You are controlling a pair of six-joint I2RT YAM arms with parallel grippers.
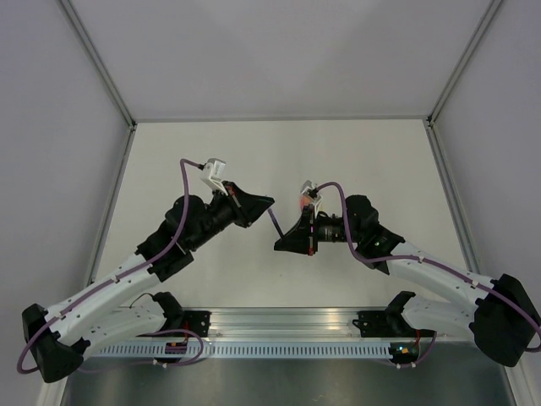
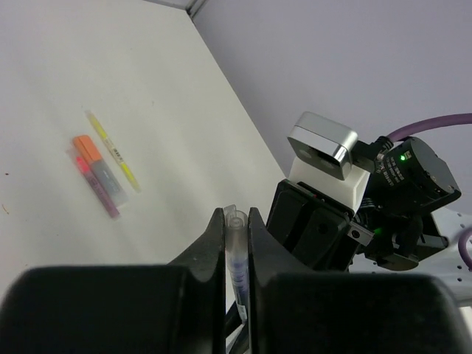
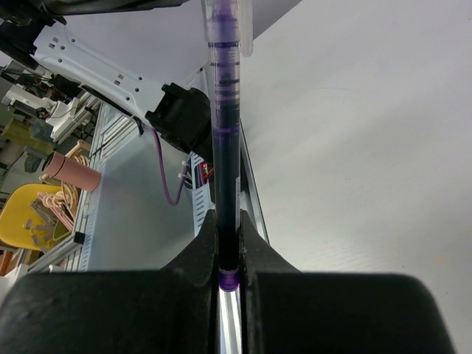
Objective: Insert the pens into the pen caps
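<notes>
My left gripper should move down sideways next and let go of the capped purple pen. The tabletop beside the red-pink pen (image 2: 87, 173) is below it, to its right in the top view.
A dark purple pen (image 1: 275, 222) spans the gap between my two grippers above the middle of the table. My right gripper (image 3: 229, 221) is shut on the pen's (image 3: 225, 162) lower barrel, and the purple butt end shows between its fingers. At the pen's far end sits a clear pen cap (image 3: 223, 26) with a clip. My left gripper (image 2: 236, 215) is shut on that clear cap (image 2: 236, 225), inside which the purple tip shows. On the table lie a pale yellow pen (image 2: 110, 150), a grey marker with an orange end and a red-pink pen (image 2: 87, 173) side by side.
The right arm's wrist camera (image 2: 323, 144) and black wrist body (image 2: 405, 192) sit close in front of my left gripper. White enclosure walls stand on three sides of the table. The aluminium base rail (image 1: 279, 326) runs along the near edge.
</notes>
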